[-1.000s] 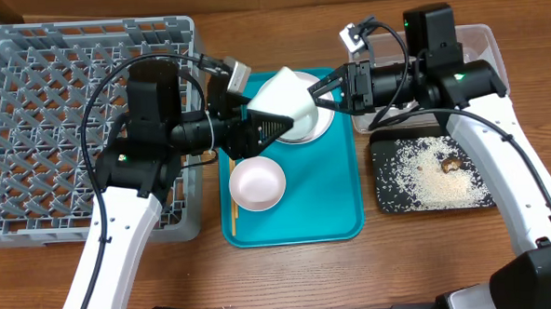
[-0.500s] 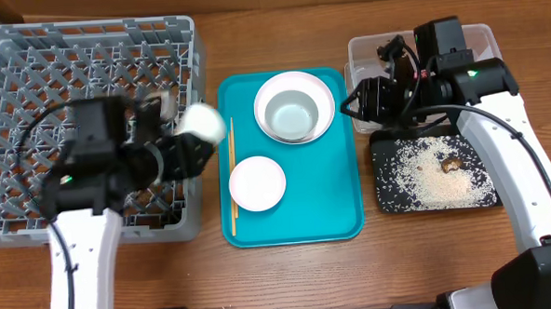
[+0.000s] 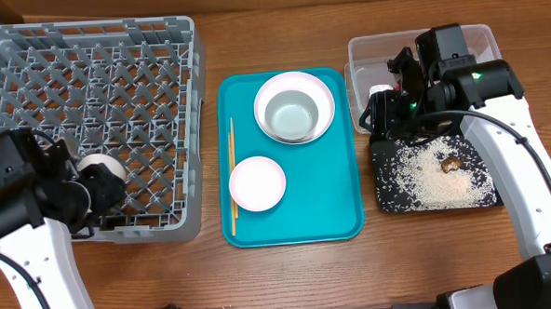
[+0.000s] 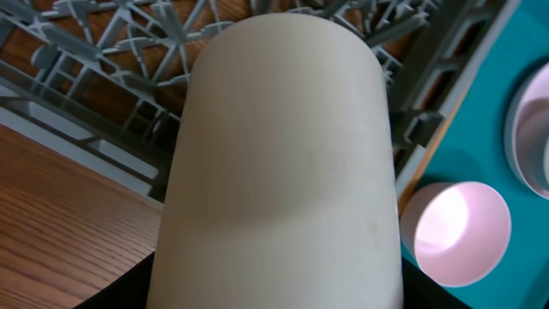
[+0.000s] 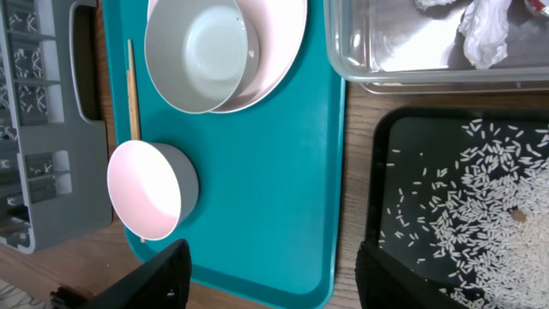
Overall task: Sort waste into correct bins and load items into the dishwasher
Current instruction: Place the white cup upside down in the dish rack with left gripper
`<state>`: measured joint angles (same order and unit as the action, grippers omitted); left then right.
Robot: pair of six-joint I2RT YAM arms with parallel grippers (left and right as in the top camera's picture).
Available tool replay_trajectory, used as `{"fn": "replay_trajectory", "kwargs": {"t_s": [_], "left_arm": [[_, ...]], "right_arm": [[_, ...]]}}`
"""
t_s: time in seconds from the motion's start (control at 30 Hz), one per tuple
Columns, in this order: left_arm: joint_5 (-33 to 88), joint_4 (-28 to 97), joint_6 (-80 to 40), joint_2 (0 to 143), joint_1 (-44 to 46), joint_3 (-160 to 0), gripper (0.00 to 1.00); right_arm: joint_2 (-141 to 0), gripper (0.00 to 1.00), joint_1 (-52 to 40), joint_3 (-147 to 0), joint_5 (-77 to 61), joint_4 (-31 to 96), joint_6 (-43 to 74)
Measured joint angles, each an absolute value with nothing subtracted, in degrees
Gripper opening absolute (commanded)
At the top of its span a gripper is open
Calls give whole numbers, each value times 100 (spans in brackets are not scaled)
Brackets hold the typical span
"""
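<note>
The front pegs of the grey dish rack lie below the robot's left gripper, so the left gripper will next lower the sideways white cup among those pegs and release it.
My left gripper (image 3: pixel 84 189) is shut on a white cup (image 3: pixel 100 169), held on its side over the front left part of the grey dish rack (image 3: pixel 86 79). The cup (image 4: pixel 283 154) fills the left wrist view and hides the fingers. My right gripper (image 5: pixel 283 287) is open and empty, right of the teal tray (image 3: pixel 297 223), above the front of the clear bin. On the tray are a pale bowl (image 3: pixel 292 112) nested in a pink-white plate, a small pink bowl (image 3: pixel 257 183) and wooden chopsticks (image 3: pixel 233 175).
A clear bin (image 3: pixel 475 39) with crumpled waste stands at the back right. A black tray (image 3: pixel 426 180) with scattered rice and a brown scrap lies in front of it. The right wrist view shows the rack's handle (image 5: pixel 81 69) left of the teal tray (image 5: pixel 283 172).
My left arm has carried the cup from over the teal tray leftward to the rack's front left. My right arm has drawn back to the right, off the tray.
</note>
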<state>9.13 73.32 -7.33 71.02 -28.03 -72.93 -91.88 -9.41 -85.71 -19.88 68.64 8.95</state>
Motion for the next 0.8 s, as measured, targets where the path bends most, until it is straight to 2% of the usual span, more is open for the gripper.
{"fn": "replay_trajectory", "kwargs": {"t_s": [0.37, 0.53, 0.63, 0.7, 0.73, 0.8], "left_arm": [[779, 6871, -733, 8333, -2862, -7295, 4], [781, 6678, -733, 8844, -2862, -7295, 31], [781, 6589, -733, 9050, -2862, -7295, 75], [779, 6569, -751, 9135, -2862, -7295, 94], [779, 6565, -794, 9155, -2862, -7295, 100], [781, 6576, -891, 9157, -2862, -7319, 100]], "right_arm": [[-9188, 63, -941, -8576, -1933, 6976, 895], [-9188, 63, -941, -8576, -1925, 6993, 897], [-9188, 63, -941, -8576, -1922, 7000, 891], [-9188, 63, -941, -8576, -1922, 7015, 893], [-9188, 63, -941, -8576, -1925, 7017, 893], [-9188, 63, -941, -8576, -1922, 7030, 895]]}}
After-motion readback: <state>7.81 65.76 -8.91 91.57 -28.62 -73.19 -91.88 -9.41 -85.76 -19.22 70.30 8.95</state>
